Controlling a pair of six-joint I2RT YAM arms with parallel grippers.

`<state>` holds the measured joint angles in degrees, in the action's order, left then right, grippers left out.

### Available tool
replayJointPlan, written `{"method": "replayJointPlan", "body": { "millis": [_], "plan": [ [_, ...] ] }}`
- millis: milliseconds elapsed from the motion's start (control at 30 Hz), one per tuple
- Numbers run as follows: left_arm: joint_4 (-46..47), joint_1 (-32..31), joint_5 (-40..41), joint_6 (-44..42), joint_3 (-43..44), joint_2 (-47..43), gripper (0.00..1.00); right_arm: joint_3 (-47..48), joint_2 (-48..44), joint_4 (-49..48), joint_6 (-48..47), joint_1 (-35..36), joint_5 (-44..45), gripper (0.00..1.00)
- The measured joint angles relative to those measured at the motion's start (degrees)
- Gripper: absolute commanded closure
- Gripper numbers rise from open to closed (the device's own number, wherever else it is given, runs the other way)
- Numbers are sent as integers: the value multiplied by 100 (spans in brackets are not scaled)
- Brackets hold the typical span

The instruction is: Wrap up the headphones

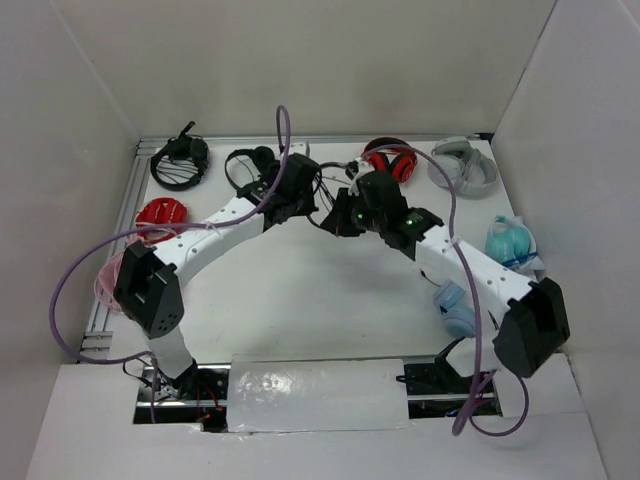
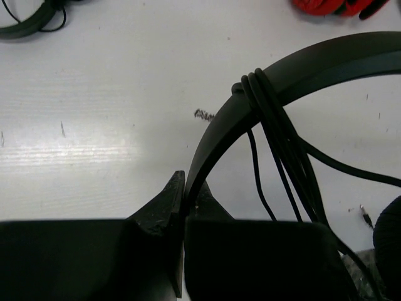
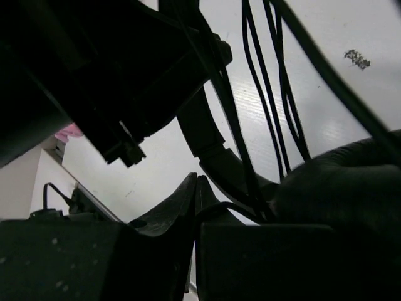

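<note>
My left gripper will next bring the headband outward and down to the bare tabletop [image 1: 336,182] beside the red headphones and release it, as that spot is clear.
The headphones [image 1: 322,192], black with a thin headband, are held between both arms over the middle back of the table. My left gripper [image 2: 185,190] is shut on the headband [image 2: 301,69], which arcs up to the right. Several turns of the thin black cable [image 2: 258,94] are wound round that band, and strands hang down toward an ear cup [image 2: 391,235]. My right gripper [image 3: 197,183] is shut on the cable [image 3: 235,208], which curves out from between its fingertips beside the padded ear cup [image 3: 341,185]. From above, the two grippers [image 1: 300,198] [image 1: 340,217] sit close together.
Along the back edge lie a black headset [image 1: 180,160], another black pair [image 1: 250,163], red headphones [image 1: 391,160] and a grey pair [image 1: 463,166]. A red item [image 1: 160,214] and a pink one [image 1: 106,282] lie left; a teal item [image 1: 510,240] and a light blue one [image 1: 456,306] lie right.
</note>
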<state>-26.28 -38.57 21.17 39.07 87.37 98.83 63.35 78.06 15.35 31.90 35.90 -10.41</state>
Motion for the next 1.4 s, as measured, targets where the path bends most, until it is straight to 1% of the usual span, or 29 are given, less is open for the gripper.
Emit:
{"method": "replayJointPlan", "body": {
  "millis": [267,333,500,567,700,800,900,1000,1100,1233,1267,1400],
  "plan": [
    [321,249,46,-114,745,1075,100,1178,1567,382,225,-839,-479,92],
    [334,332,37,-114,977,1392,100,1482,2039,424,323,-1064,-719,87],
    [179,579,-164,-109,1853,2396,100,2249,3158,608,610,-1475,-1145,83],
    [114,702,-348,-105,2229,2787,100,2658,3560,754,662,-1558,-1204,82],
    [74,909,-614,-122,2776,3340,100,3534,4293,1145,660,-1591,-1145,74],
    [55,1025,-857,-122,2942,3536,100,4041,4690,1429,662,-1598,-1119,72],
    [144,1165,-1099,-120,3014,3676,100,4568,5080,1665,680,-1611,-1119,71],
    [221,1276,-1215,-129,3136,3832,100,5121,5501,1829,710,-1606,-1095,70],
    [225,1327,-1237,-149,3410,4079,100,5574,5847,1941,774,-1613,-1034,66],
    [199,1364,-1366,-146,3696,4395,100,5855,6135,1954,901,-1657,-1113,57],
    [197,1366,-1408,-144,3713,4437,100,5864,6172,1945,929,-1672,-1147,50],
    [144,1373,-1641,-160,3738,4511,100,6004,6236,1915,935,-1711,-1202,49]
  ]
}}
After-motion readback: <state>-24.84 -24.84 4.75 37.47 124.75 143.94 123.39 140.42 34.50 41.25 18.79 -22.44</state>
